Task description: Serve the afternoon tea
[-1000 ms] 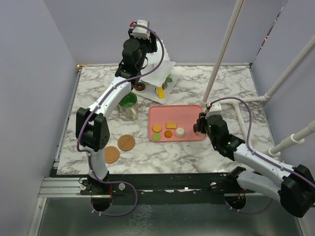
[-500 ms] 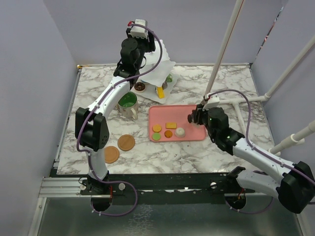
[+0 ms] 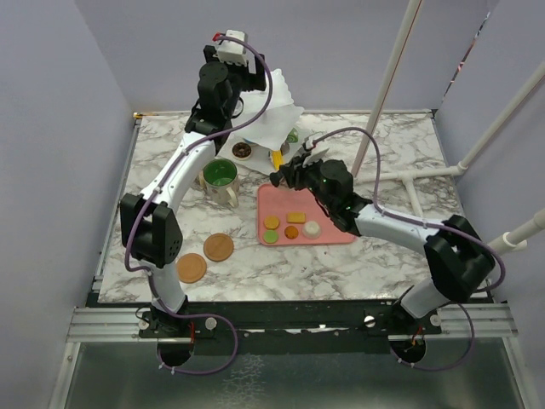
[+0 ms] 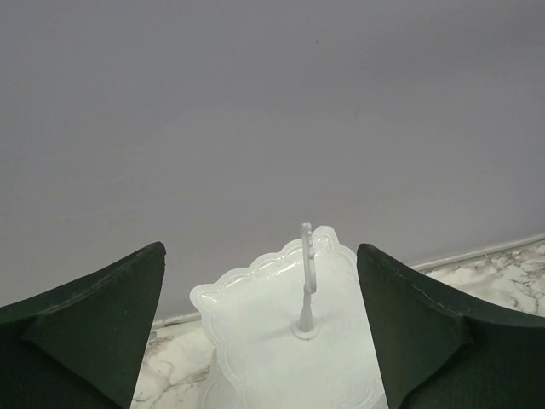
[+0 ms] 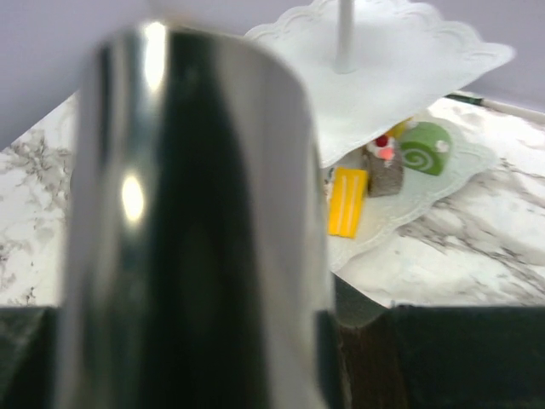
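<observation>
Next, the right gripper moves toward the gap between the chocolate donut (image 3: pixel 242 151) and yellow slice, lowers and loosens its squeeze so the tongs open, as the stand's bottom level is bare there.
The white three-tier stand (image 3: pixel 274 126) stands at the back of the table. Its bottom tier holds a chocolate donut (image 3: pixel 242 151), a yellow slice (image 3: pixel 278 159) and a green roll (image 3: pixel 292 136). My left gripper (image 3: pixel 228 89) is open and empty, high above the stand; the stand's top tier and handle (image 4: pixel 305 281) show between its fingers. My right gripper (image 3: pixel 286 175) is shut on shiny silver tongs (image 5: pixel 196 221), just in front of the stand (image 5: pixel 383 51). The green-inside mug (image 3: pixel 221 175) sits left of the stand. The beige mug is mostly hidden beneath my left arm.
A pink tray (image 3: pixel 330 203) holds several small pastries, among them an orange donut (image 3: pixel 272 221) and a white one (image 3: pixel 312 228). Two wooden coasters (image 3: pixel 219 247) (image 3: pixel 192 267) lie at the front left. A white pole (image 3: pixel 383 94) rises right of the stand.
My right arm has swung left from the tray's right edge to its far left corner, close to the stand. My left gripper has lifted a little and shifted left.
</observation>
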Robot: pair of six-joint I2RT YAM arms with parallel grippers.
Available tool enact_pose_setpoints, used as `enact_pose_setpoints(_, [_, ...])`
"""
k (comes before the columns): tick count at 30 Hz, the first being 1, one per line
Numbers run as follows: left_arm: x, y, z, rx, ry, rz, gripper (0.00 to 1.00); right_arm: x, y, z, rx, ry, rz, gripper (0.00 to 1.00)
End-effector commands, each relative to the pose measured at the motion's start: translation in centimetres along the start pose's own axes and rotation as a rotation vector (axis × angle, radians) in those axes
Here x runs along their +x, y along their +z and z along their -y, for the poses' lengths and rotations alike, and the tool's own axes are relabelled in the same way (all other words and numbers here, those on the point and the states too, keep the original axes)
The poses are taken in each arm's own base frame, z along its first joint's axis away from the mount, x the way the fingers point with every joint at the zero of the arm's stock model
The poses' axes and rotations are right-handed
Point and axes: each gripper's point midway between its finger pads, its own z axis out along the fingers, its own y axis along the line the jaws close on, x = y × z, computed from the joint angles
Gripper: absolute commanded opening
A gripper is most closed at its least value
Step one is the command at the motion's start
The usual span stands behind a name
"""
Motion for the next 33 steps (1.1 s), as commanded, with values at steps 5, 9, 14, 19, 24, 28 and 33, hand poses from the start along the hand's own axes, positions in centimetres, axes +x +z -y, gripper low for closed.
enact_pose_setpoints(5, [-0.6,-2.9,-2.8,0.003,0.036,-0.081,0.99,-1.6,5.2,-2.4,-0.081,-0.034,0.202,0.20])
enact_pose_setpoints(9, [-0.3,-4.1,-4.3,-0.013,0.045,-0.127,0.99,-1.5,7.2,-2.3,-0.065,-0.060,0.269,0.20])
enact_pose_setpoints(14, [0.0,-5.7,-5.6,-0.021,0.055,-0.157,0.99,-1.0,9.5,-2.0,-0.031,-0.109,0.294,0.19])
enact_pose_setpoints(19, [-0.1,-6.4,-6.0,-0.020,0.062,-0.158,0.99,0.1,11.1,-1.9,-0.018,-0.122,0.295,0.19])
enact_pose_setpoints(24, [0.3,-6.3,-5.9,-0.009,0.059,-0.166,0.99,2.0,12.2,-1.8,-0.011,-0.127,0.272,0.19])
enact_pose_setpoints(28, [0.6,-6.2,-5.9,-0.011,0.049,-0.172,0.99,3.5,12.7,-1.4,0.000,-0.137,0.253,0.19])
enact_pose_setpoints(33, [0.6,-6.0,-5.8,-0.010,0.033,-0.166,0.99,4.7,13.1,-0.8,0.031,-0.171,0.251,0.19])
